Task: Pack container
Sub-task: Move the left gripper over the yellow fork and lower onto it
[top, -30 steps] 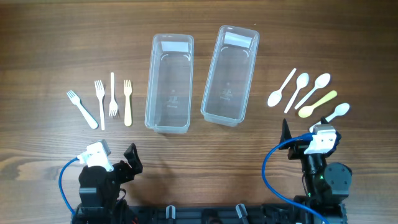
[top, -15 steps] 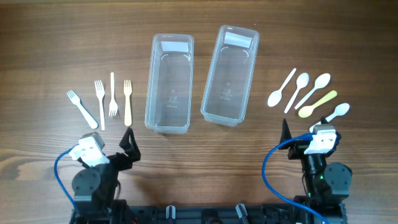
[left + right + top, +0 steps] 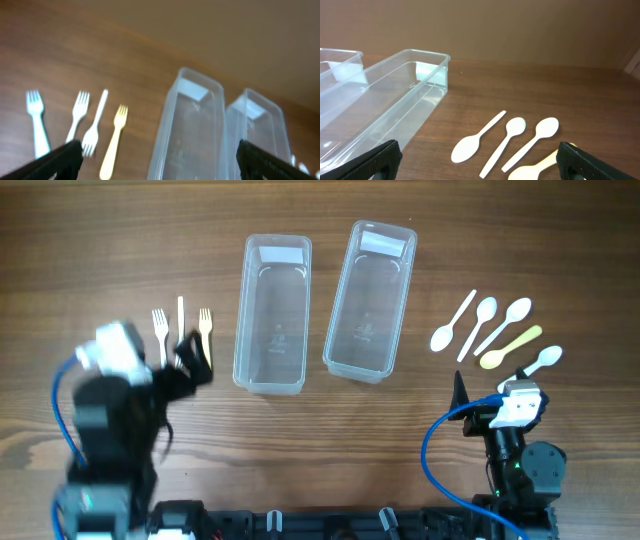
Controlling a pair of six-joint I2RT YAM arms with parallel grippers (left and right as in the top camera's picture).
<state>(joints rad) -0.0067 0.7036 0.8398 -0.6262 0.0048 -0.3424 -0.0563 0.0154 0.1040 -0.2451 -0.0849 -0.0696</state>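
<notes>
My left gripper is above and inward of the yellow fork's handle (image 3: 207, 346) (image 3: 113, 143). It will next move outward and lower its open fingers around that slim part of the handle, where bare wood is on either side.
Two clear empty plastic containers stand at the table's centre, the left one (image 3: 272, 313) (image 3: 192, 135) and the right one (image 3: 370, 300) (image 3: 395, 95). Several forks lie to their left: white ones (image 3: 160, 328) (image 3: 77, 112) and a yellow one (image 3: 205, 325) (image 3: 114, 142). Several spoons lie to the right: white ones (image 3: 452, 325) (image 3: 512, 132) and a yellow one (image 3: 510, 347). My left gripper (image 3: 190, 360) (image 3: 160, 160) is open and empty, raised over the forks' handles and blurred. It hides the leftmost fork in the overhead view. My right gripper (image 3: 460, 395) (image 3: 480, 160) is open and empty, near the front edge below the spoons.
Blue cables loop from both arms near the front edge (image 3: 435, 450). Bare wooden table (image 3: 100, 240) lies behind the containers and between the two arms.
My left arm has risen and swung forward and left, from the front edge to over the forks. The right arm has not moved.
</notes>
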